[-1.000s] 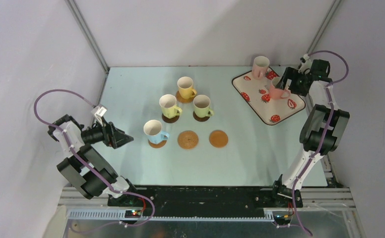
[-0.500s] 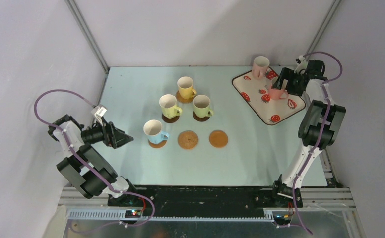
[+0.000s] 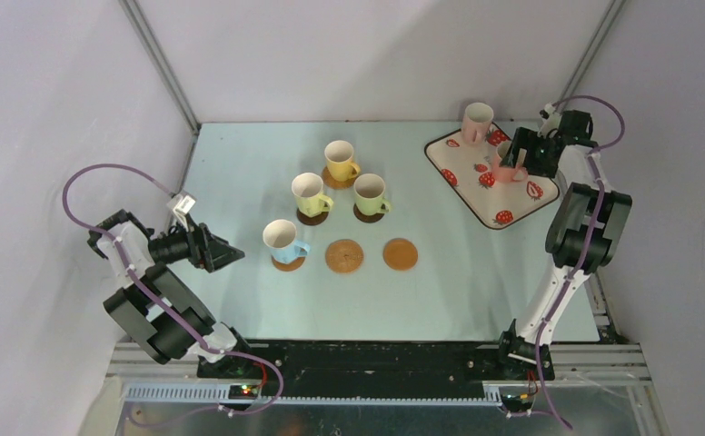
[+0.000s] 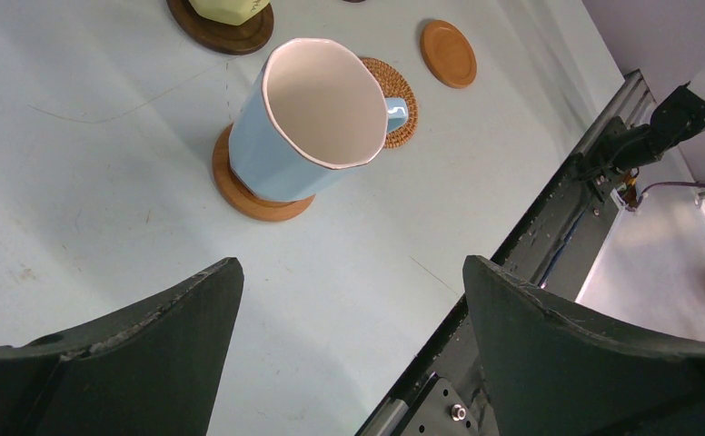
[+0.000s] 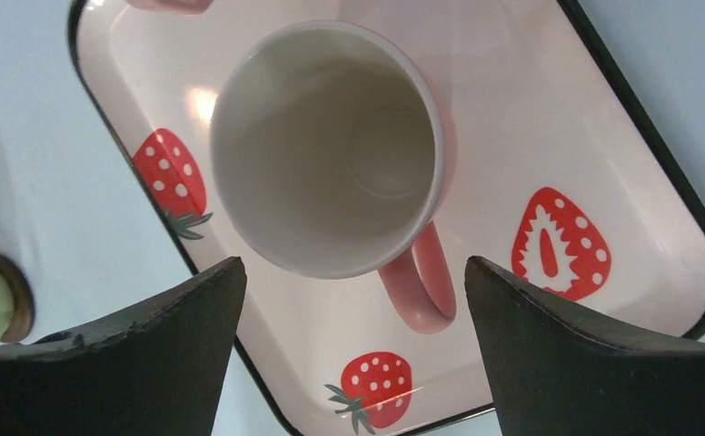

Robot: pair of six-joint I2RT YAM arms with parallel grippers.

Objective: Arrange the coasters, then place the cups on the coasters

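My right gripper lowers toward the tray around the near pink cup's handle [image 3: 520, 174] [image 5: 422, 292] next and closes, since the handle sticks out between its open fingers.
Four cups stand on coasters: yellow [image 3: 341, 161], two pale green [image 3: 312, 193] [image 3: 370, 193], and light blue [image 3: 282, 238] on a tan coaster [image 4: 258, 200]. Two coasters lie bare, a woven one [image 3: 344, 256] and a smooth tan one [image 3: 401, 254]. Two pink cups stand on the strawberry tray [image 3: 515, 203]; the far one [image 3: 477, 123] is alone. My right gripper [image 3: 520, 156] hangs open right over the near pink cup [image 5: 331, 145], its fingers either side of the cup's handle [image 5: 422, 286]. My left gripper [image 3: 231, 256] is open and empty, left of the blue cup [image 4: 312, 118].
The tray's dark rim [image 5: 667, 173] runs close to the table's right edge. A metal rail [image 4: 549, 218] borders the near side of the table. The enclosure's walls stand close on the left, right and back.
My right gripper has shifted a little left and come in over the near pink cup, its jaws still as wide open. The left arm and the other cups have not moved.
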